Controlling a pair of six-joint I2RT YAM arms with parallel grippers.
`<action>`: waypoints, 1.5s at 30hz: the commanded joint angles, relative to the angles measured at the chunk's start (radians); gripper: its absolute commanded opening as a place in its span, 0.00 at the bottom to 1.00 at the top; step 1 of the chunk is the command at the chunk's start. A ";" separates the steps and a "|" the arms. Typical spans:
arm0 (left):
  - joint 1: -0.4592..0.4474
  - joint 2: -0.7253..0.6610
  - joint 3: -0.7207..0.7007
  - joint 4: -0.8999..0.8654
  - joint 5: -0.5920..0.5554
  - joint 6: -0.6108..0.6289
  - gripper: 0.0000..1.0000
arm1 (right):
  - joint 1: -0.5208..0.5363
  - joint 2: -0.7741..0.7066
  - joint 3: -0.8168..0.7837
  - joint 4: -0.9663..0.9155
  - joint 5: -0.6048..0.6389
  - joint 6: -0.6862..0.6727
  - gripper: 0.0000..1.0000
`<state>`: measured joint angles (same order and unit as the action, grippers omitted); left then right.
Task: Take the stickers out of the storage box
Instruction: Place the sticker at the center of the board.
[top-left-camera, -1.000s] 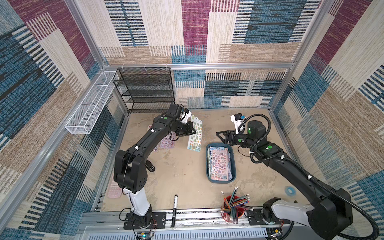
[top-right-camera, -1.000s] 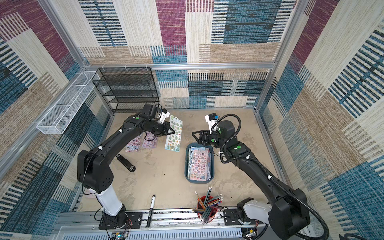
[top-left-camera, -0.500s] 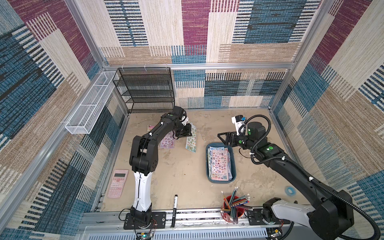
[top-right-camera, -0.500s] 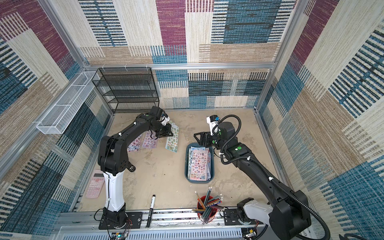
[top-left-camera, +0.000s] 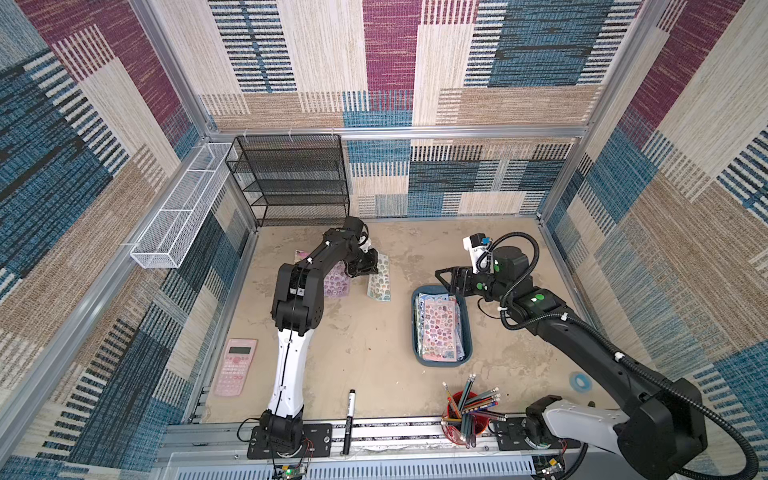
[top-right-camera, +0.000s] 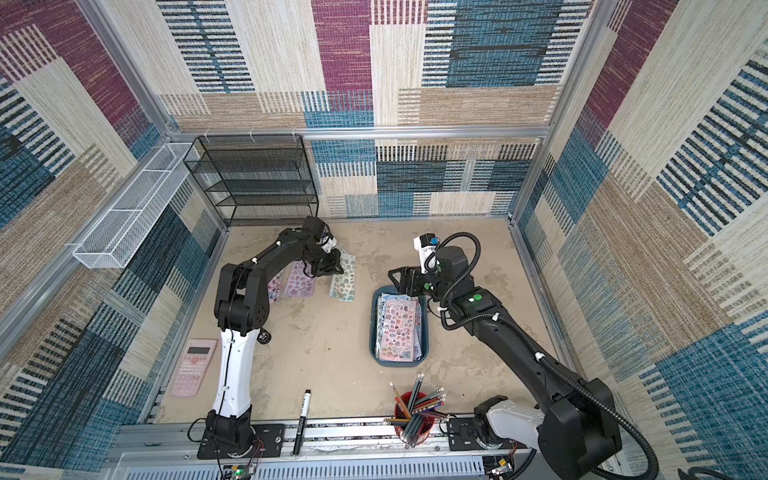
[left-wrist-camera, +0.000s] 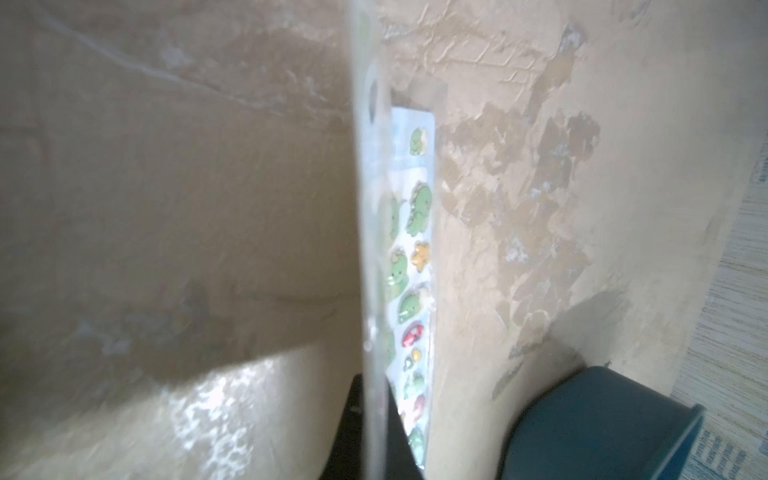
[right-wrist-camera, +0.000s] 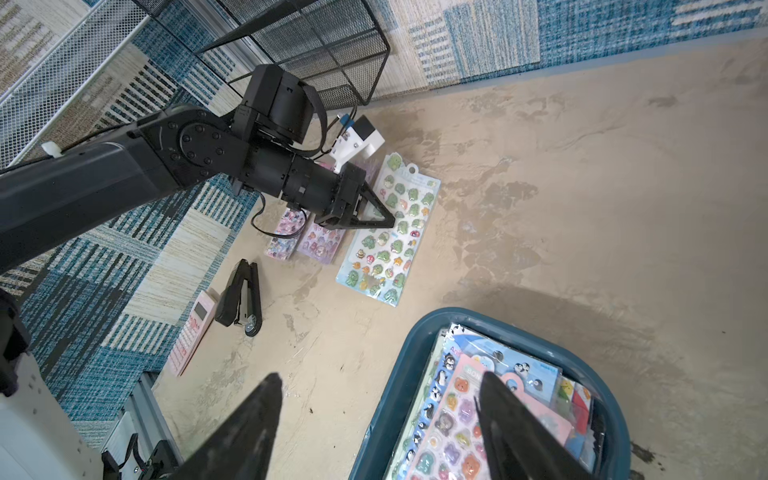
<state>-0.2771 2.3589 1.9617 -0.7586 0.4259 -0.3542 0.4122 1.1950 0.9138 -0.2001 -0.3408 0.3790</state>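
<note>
My left gripper should next move gently toward the pink-lilac sheets and let go of the held edge over the bare table beside them, because its opposite side already lies low.
The storage box (top-left-camera: 440, 362) (top-right-camera: 395, 363) (right-wrist-camera: 415, 345) is a dark teal tub right of centre, holding a stack of stickers (top-left-camera: 440, 328) (top-right-camera: 399, 328) (right-wrist-camera: 478, 415) with a pink sheet on top. My right gripper (top-left-camera: 440, 276) (top-right-camera: 392, 276) (right-wrist-camera: 380, 382) hovers open over the box's far end, nothing between its fingers. My left gripper (top-left-camera: 370, 268) (top-right-camera: 336, 268) (right-wrist-camera: 388, 222) (left-wrist-camera: 374, 399) is shut on the edge of a pale green sticker sheet (top-left-camera: 380, 284) (top-right-camera: 344, 282) (right-wrist-camera: 386, 245) (left-wrist-camera: 415, 216) that lies mostly on the table. Two pink-lilac sheets (top-left-camera: 336, 284) (right-wrist-camera: 320, 245) lie beside it.
A black mesh rack (top-left-camera: 299, 178) stands at the back left, a white wire basket (top-left-camera: 183, 208) hangs on the left wall. A pink calculator (top-left-camera: 235, 365), black stapler (right-wrist-camera: 243, 295), marker (top-left-camera: 350, 419), pencil cup (top-left-camera: 465, 411) and blue tape roll (top-left-camera: 579, 380) sit near the front.
My left arm folded its elbow upward and brought the green sheet down onto the table beside the other sheets. The right gripper stayed open, almost still, above the box.
</note>
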 joint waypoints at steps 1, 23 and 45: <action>0.004 0.027 0.031 -0.040 -0.001 0.033 0.00 | 0.000 0.002 -0.005 0.025 0.002 0.017 0.76; 0.016 0.097 0.156 -0.189 -0.172 0.064 0.20 | 0.000 -0.006 -0.020 0.022 0.026 0.018 0.80; 0.015 -0.022 0.149 -0.213 -0.233 0.051 0.39 | 0.000 -0.017 -0.010 0.007 0.031 0.025 0.80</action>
<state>-0.2619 2.3684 2.1162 -0.9615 0.1932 -0.3080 0.4122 1.1839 0.8986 -0.2001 -0.3141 0.3965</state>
